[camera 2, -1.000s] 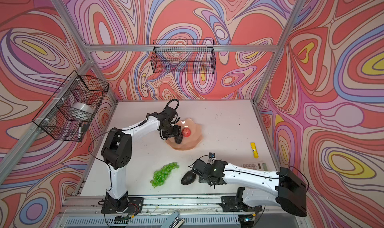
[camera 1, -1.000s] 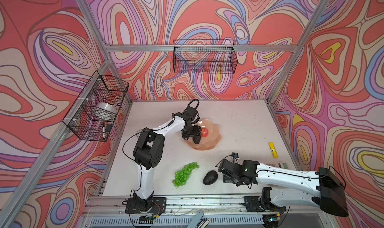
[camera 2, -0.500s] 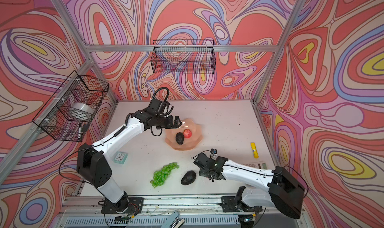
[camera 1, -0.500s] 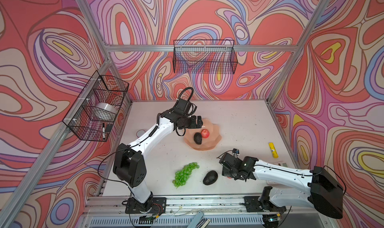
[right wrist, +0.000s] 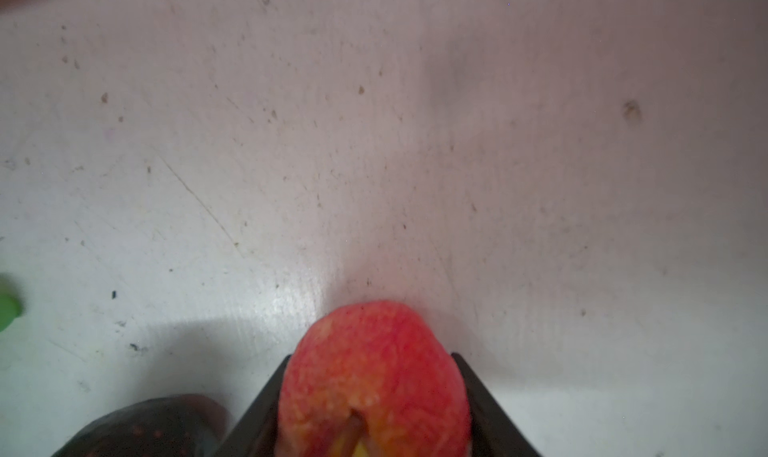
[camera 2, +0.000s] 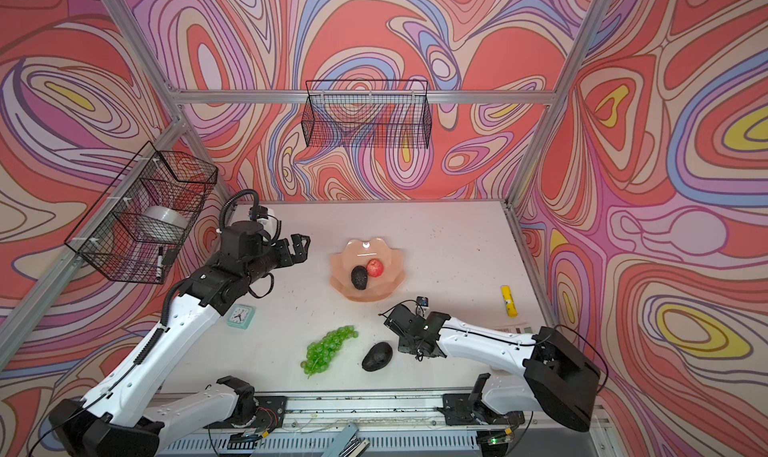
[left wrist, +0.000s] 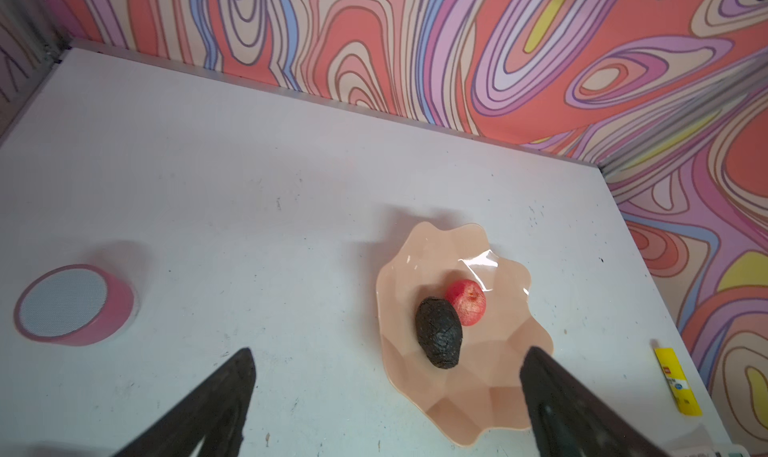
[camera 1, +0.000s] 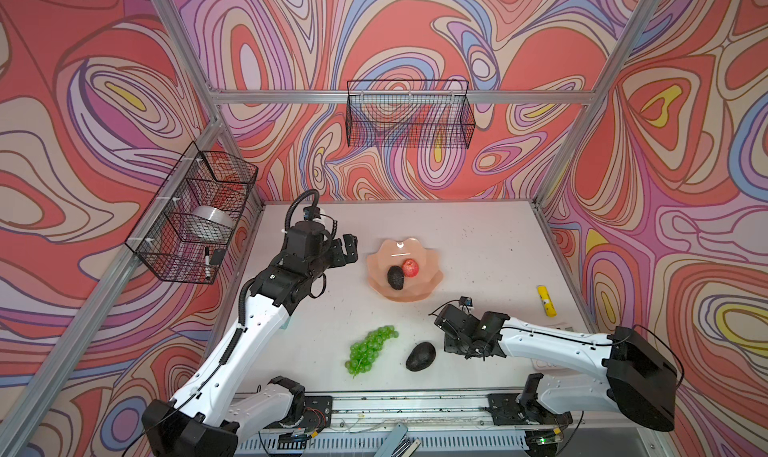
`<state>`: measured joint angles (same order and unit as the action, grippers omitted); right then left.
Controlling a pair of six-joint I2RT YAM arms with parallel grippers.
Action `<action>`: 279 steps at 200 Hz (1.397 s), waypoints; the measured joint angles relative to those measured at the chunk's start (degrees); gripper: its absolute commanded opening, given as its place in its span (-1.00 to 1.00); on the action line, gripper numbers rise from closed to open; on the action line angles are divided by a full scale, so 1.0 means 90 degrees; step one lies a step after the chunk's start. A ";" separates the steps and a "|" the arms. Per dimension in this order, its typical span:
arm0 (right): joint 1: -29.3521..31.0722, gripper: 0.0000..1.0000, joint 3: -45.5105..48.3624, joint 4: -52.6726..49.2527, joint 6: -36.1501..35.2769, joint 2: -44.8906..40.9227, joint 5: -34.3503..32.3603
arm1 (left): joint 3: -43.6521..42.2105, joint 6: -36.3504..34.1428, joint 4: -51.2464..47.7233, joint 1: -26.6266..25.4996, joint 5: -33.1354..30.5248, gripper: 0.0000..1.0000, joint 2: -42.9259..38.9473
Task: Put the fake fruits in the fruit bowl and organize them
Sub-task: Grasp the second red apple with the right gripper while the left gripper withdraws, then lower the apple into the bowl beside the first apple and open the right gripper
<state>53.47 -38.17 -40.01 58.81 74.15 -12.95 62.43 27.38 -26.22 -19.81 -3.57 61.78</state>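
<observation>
My right gripper should lift the second red apple outward over the open near side of the bowl next and release it, because the avocado and the other apple leave room.
The peach-pink fruit bowl (camera 1: 403, 295) (camera 2: 365, 296) (left wrist: 457, 392) sits mid-table and holds a dark avocado (camera 1: 395, 277) (left wrist: 438, 336) beside a red apple (camera 1: 410, 268) (left wrist: 467, 301). My left gripper (camera 1: 347, 249) (camera 2: 301, 247) (left wrist: 388, 351) hangs open and empty above the table, left of the bowl. My right gripper (camera 1: 441, 314) (camera 2: 390, 315) (right wrist: 371, 357) sits low near the front, shut on a second red apple (right wrist: 374, 371), which is hidden in both top views. Green grapes (camera 1: 370, 349) (camera 2: 328, 349) and another avocado (camera 1: 420, 356) (camera 2: 377, 356) (right wrist: 145, 426) lie on the table, left of the right gripper.
A yellow glue stick (camera 1: 546, 301) (left wrist: 677, 386) lies at the right edge, with a calculator (camera 1: 557, 326) near it. A small mint clock (camera 2: 240, 315) sits under the left arm. A pink speaker (left wrist: 70, 305) stands at the back left. Black wire baskets (camera 1: 195, 213) (camera 1: 409, 114) hang on the walls.
My left gripper has let go of the avocado in the bowl, opened wide and drawn back left and upward. My right gripper has narrowed onto the red apple.
</observation>
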 measured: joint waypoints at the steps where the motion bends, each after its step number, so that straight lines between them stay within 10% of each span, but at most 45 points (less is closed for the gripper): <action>1: -0.0002 -0.10 -0.0015 -0.0012 -0.0012 0.0000 -0.0007 | -0.0012 0.0005 0.0002 0.0012 -0.0002 1.00 -0.0012; 72: -0.0381 -0.17 -0.2637 -0.0527 -0.1447 0.0449 -0.0449 | -0.0651 0.0202 0.0036 0.0313 -0.0296 1.00 -0.0641; 172: -0.1188 -0.26 -0.4503 0.0729 -0.3128 0.3818 0.0522 | -0.1328 -0.0117 0.0070 0.0369 -0.0345 1.00 -0.3388; 279: -0.1404 0.38 -0.4736 0.0918 -0.3254 0.4262 0.1044 | -0.1316 -0.0221 -0.0792 0.0369 -0.0386 1.00 -0.3861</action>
<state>40.84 -80.79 -31.75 29.52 112.51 -3.55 50.59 25.39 -33.34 -16.49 -7.05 27.03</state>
